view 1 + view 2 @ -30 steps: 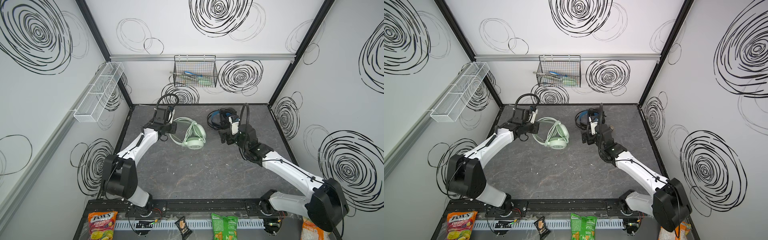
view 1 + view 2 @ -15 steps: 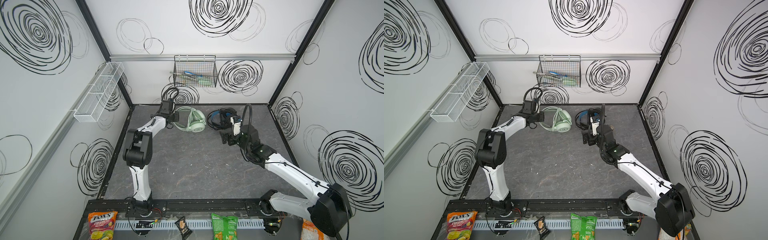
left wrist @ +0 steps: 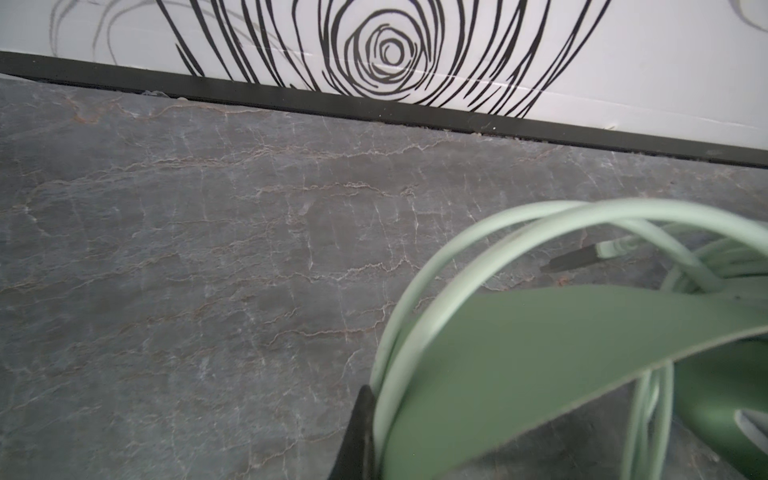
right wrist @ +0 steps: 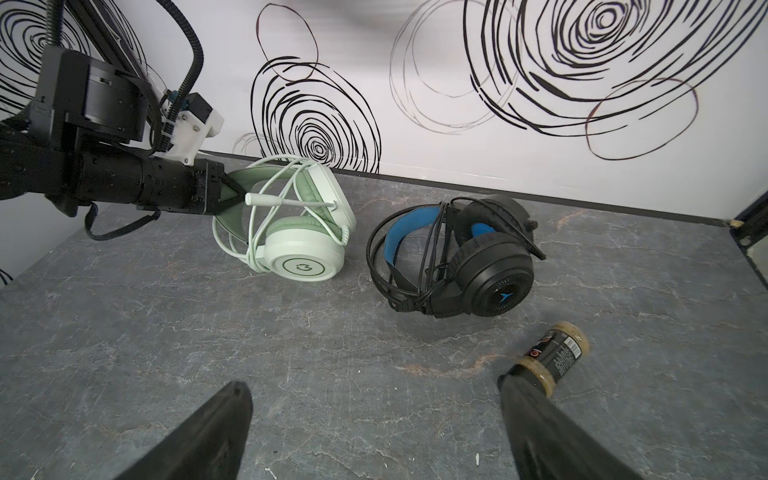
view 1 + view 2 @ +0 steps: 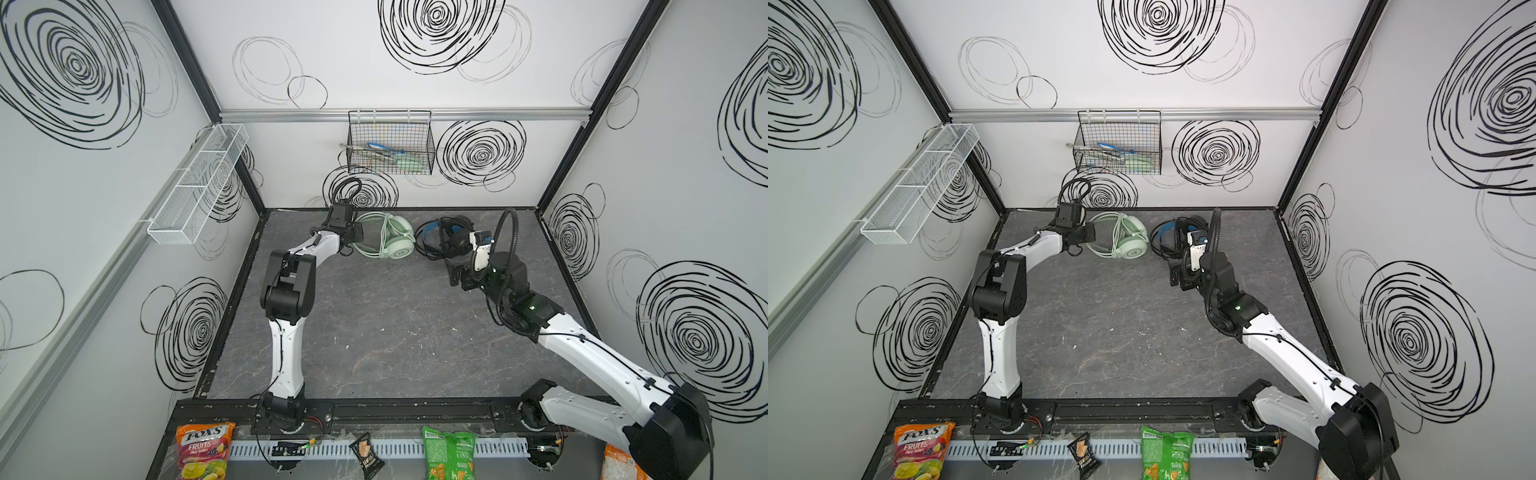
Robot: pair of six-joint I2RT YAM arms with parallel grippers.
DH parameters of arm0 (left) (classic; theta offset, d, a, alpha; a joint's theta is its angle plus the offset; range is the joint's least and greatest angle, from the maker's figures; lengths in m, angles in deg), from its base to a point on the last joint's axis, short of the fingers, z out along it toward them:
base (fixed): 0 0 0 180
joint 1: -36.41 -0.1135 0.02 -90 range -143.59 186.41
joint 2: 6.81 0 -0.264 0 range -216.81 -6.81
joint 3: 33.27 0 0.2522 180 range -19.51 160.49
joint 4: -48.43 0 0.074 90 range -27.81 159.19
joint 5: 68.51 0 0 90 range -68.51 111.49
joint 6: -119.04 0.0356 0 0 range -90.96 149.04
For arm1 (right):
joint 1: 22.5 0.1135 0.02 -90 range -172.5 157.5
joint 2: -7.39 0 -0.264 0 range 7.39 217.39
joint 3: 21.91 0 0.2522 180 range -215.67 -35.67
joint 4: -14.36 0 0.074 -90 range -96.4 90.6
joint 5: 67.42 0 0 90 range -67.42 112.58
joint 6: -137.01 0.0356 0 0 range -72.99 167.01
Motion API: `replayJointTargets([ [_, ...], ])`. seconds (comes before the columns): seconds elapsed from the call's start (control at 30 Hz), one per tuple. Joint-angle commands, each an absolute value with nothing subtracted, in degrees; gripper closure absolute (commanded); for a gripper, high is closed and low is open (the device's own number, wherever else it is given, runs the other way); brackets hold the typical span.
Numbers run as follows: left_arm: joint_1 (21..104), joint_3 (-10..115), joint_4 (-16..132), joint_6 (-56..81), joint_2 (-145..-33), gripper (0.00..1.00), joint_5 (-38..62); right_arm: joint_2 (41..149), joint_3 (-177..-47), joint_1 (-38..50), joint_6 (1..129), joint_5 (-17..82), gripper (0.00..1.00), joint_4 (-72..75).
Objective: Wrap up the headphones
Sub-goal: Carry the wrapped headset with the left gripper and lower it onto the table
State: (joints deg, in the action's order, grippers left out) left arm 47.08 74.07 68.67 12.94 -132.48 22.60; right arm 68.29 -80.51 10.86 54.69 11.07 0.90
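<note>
My left gripper is above the bare tabletop by the black headphones, so next it will gently bring the mint-green set down toward it and let go of the padded headband.
The mint-green headphones (image 5: 392, 243) (image 5: 1127, 245) (image 4: 305, 253) lie near the back wall with their pale cable looped around the headband. My left gripper (image 5: 360, 237) (image 5: 1094, 237) (image 4: 233, 193) is shut on that padded headband (image 3: 540, 340), beside cable loops (image 3: 457, 249). The black headphones (image 5: 446, 241) (image 5: 1173, 239) (image 4: 482, 262) with blue padding sit just right of them, black cable wound around them. My right gripper (image 5: 455, 272) (image 5: 1177, 276) (image 4: 372, 384) hovers open in front of the black set, holding nothing.
A small dark bottle (image 4: 557, 357) lies on the table beside my right fingertip (image 4: 523, 399). A black wire basket (image 5: 390, 149) hangs on the back wall and a white mesh shelf (image 5: 199, 183) on the left wall. Snack bags (image 5: 203, 449) (image 5: 449, 453) lie in front of the arm bases.
My left arm has carried the mint-green headphones from mid-table back toward the rear wall, next to the black set. The right arm has hardly moved.
</note>
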Motion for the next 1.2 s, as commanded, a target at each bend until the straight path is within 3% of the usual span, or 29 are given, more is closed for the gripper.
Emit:
replayJointTargets([
  [0.0, 47.7, 77.3, 64.4, 10.5, -133.3, 0.99, 23.0, 67.1, -79.9, 10.6, 55.0, 9.8, 0.03, -0.2],
  [0.2, 48.4, 78.0, 65.6, 11.2, -134.8, 0.98, 24.1, 66.6, -79.0, 10.3, 55.0, 9.8, 0.03, 0.2],
  [0.37, 49.2, 78.4, 67.1, 12.0, -135.5, 0.89, 25.5, 66.1, -78.4, 9.8, 54.9, 10.2, 0.03, 0.8],
  [0.5, 49.3, 78.6, 67.5, 11.6, -135.5, 0.74, 25.9, 65.7, -78.2, 9.3, 54.8, 10.6, 0.03, 1.0],
  [0.63, 49.3, 79.1, 68.0, 11.8, -135.8, 0.66, 25.9, 65.1, -77.9, 9.2, 54.8, 10.9, 0.03, 1.1],
  [1.0, 48.3, 79.7, 68.9, 11.2, -137.8, 0.65, 24.1, 63.3, -77.3, 8.8, 54.7, 10.8, 0.03, 1.2],
  [1.17, 47.7, 79.0, 68.4, 10.7, -137.7, 0.52, 23.3, 63.2, -77.1, 8.6, 54.8, 11.1, 0.03, 1.6],
])
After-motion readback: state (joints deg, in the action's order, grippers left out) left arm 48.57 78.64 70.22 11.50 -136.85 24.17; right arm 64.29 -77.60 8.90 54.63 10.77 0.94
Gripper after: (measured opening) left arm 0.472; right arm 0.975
